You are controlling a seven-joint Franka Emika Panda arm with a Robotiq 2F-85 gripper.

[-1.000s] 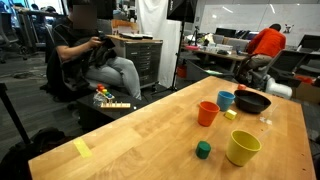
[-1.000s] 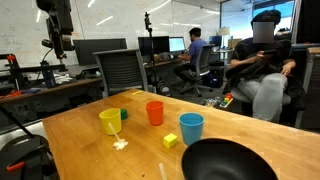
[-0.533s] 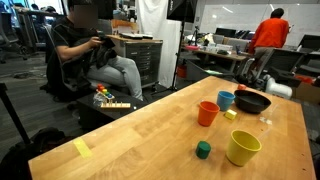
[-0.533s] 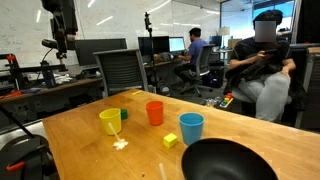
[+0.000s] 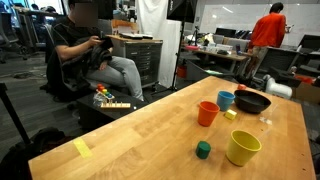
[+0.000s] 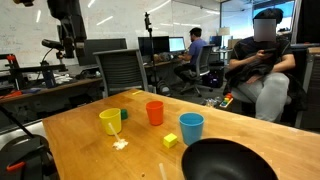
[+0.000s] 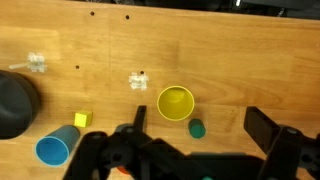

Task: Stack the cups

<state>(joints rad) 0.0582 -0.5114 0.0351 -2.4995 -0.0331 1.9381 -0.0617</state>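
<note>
Next, my gripper moves down, fingers apart, to straddle the yellow-green cup's rim on the side farthest from the blue cup, since this cup's opening faces up below my gripper.
Three cups stand upright and apart on the wooden table (image 6: 90, 150). The yellow-green cup (image 6: 110, 121) (image 5: 243, 148) (image 7: 176, 102) is widest. The orange cup (image 6: 154, 112) (image 5: 207, 113) stands mid-table; in the wrist view it is almost hidden behind the gripper body. The blue cup (image 6: 191, 127) (image 5: 226, 100) (image 7: 53, 150) is nearest the black bowl. My gripper (image 7: 200, 122) is open and empty, high above the table, looking down on the yellow-green cup. The arm shows at the upper left of an exterior view (image 6: 67, 30).
A black bowl (image 6: 225, 160) (image 5: 252, 102) (image 7: 15, 105) sits near the blue cup. A small green block (image 5: 203, 150) (image 7: 197, 128) lies beside the yellow-green cup, a yellow block (image 6: 170, 141) (image 7: 81, 120) beside the blue one. Small clear bits (image 7: 139, 80) lie on the wood. A seated person (image 5: 90, 50) is past the table's edge.
The arm has shifted slightly to the right in an exterior view. The cups have not moved.
</note>
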